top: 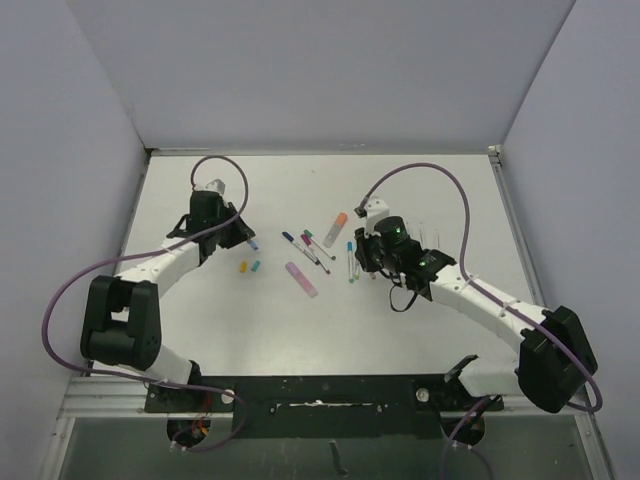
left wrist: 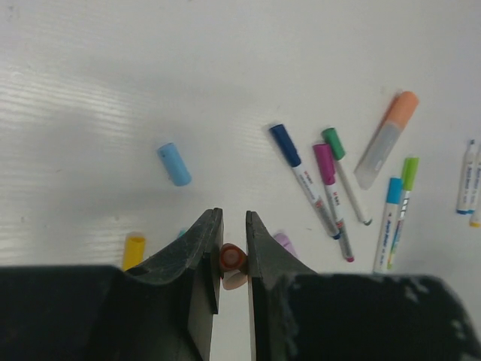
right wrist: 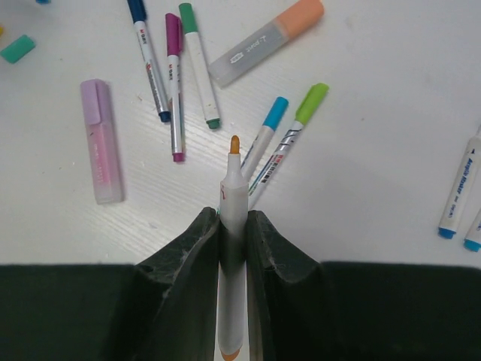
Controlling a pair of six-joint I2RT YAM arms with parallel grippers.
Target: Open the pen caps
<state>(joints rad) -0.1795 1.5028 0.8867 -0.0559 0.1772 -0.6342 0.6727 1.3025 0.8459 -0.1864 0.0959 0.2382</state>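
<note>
Next, my left gripper carries the orange pen cap down to the table beside the yellow cap, since loose caps already lie together.
My left gripper is shut on an orange pen cap, held end-on between the jaws; in the top view it is at the table's left. My right gripper is shut on a white pen with a bare orange tip; in the top view it is right of centre. Loose caps lie on the table: light blue, yellow and teal. Capped blue, magenta and green pens lie between the arms.
A pink highlighter and an orange-capped grey highlighter lie near the pens. Blue-capped and green-capped pens lie just ahead of my right gripper. More pens lie at the right. Grey walls enclose the table.
</note>
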